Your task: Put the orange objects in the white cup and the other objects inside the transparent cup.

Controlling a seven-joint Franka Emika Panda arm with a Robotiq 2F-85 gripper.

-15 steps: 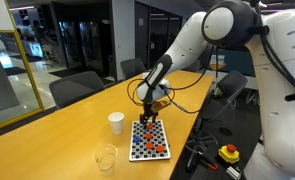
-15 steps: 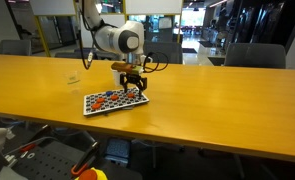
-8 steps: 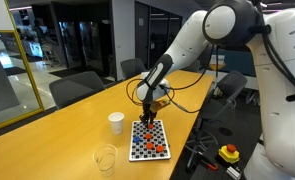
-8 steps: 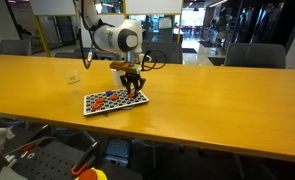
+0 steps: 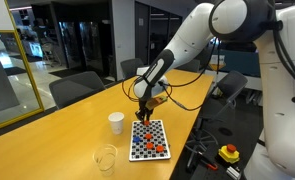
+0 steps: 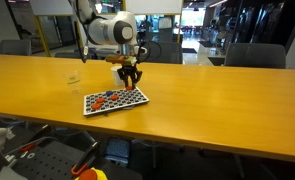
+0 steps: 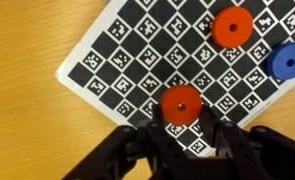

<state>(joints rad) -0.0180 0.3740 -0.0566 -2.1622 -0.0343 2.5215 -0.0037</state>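
The ring in my gripper is orange, so my gripper needs to lift it, carry it outward over the white cup's opening (image 5: 116,116), lower it a little and let it go.
My gripper (image 7: 182,128) is shut on a round orange object (image 7: 182,104), held between its dark fingers above the checkered board (image 7: 127,60). A second orange object (image 7: 230,27) and a blue object (image 7: 285,62) lie on the board in the wrist view. In both exterior views the gripper (image 5: 143,112) (image 6: 128,80) hangs a little above the board (image 5: 149,139) (image 6: 115,101), which carries more orange pieces (image 5: 157,148). The white cup (image 5: 116,122) stands beside the board, and the transparent cup (image 5: 106,158) stands nearer the camera.
The long wooden table (image 6: 217,100) carries the board. A red button on a yellow box (image 5: 229,153) sits past the table's edge. Office chairs (image 5: 77,88) stand along the far side, and cables trail from the arm (image 5: 182,45).
The jaws have shut on the orange object, and the gripper has risen from the board with it.
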